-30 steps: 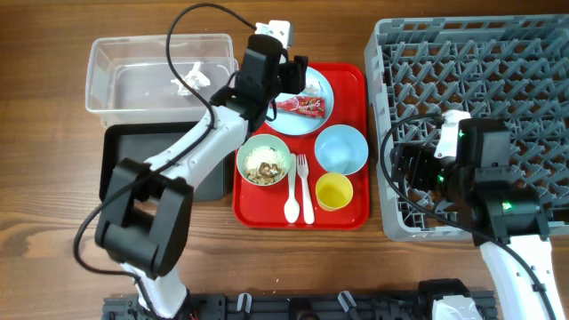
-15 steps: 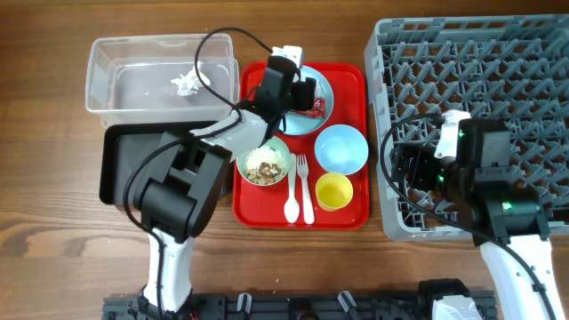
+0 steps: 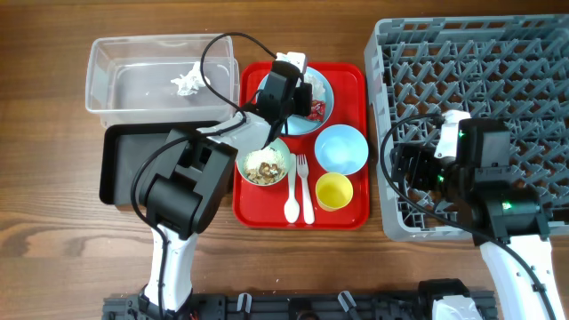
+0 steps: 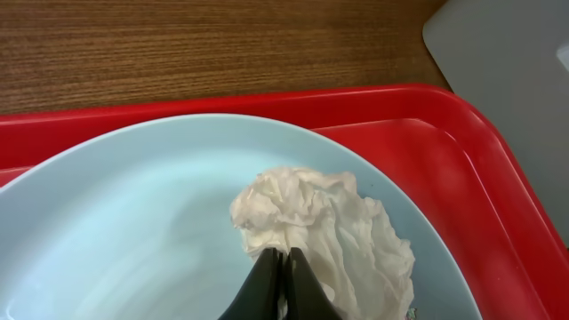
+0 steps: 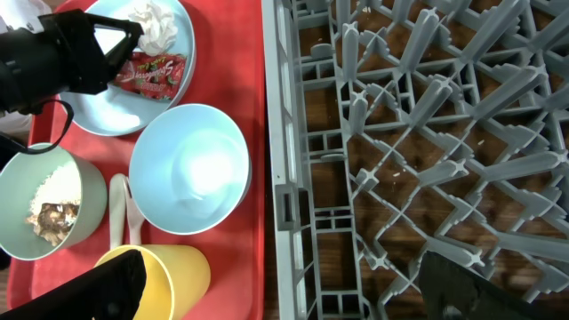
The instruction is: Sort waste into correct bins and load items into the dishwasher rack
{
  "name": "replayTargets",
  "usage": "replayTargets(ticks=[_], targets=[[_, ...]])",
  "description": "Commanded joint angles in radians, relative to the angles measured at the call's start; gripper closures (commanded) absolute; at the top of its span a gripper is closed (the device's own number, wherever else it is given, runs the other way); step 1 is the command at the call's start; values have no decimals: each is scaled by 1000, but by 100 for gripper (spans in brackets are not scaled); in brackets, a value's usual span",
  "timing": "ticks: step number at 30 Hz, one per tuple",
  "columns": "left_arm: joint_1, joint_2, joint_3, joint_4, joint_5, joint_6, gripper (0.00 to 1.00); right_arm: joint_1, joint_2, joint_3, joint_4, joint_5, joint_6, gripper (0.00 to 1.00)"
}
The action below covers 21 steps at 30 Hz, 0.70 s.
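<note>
I should lift the crumpled white napkin off the pale blue plate with my left gripper, then move it over the clear tub that holds a white paper wad.
My left gripper (image 4: 277, 258) is shut, its fingertips pinching a crumpled white napkin (image 4: 324, 218) that lies on the pale blue plate (image 4: 133, 204). From overhead the left gripper (image 3: 302, 96) is over that plate (image 3: 324, 87), next to the red-and-white wrapper (image 3: 314, 108). The wrapper (image 5: 156, 71) lies flat on the plate. A green bowl (image 3: 264, 164) holds rice-like scraps. My right gripper (image 5: 284, 293) stands open over the rack's left part.
The red tray (image 3: 356, 78) also carries a pale blue bowl (image 3: 341, 148), a white spoon (image 3: 291, 200) and a fork (image 3: 306, 191). A clear tub (image 3: 133, 80) holds a white paper wad (image 3: 184, 82). A black tray (image 3: 120, 164) lies below it. The grey rack (image 3: 498, 71) is at the right.
My left gripper moved down over the plate and closed on the white napkin. The right arm stayed still.
</note>
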Motion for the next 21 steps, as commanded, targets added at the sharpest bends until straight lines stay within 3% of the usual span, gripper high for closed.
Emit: replayTargets(ticks=[1,11,21], targets=[[4,-81,2,-20,-11,5,96,-4,2,20,-2,5,-11,0],[64,-359,2,-393,-118,5,96,-4,2,20,-1,5,-13,0],[328,-446,2,-613,-127,-33,96,-4,2,20,-1,5,-13,0]])
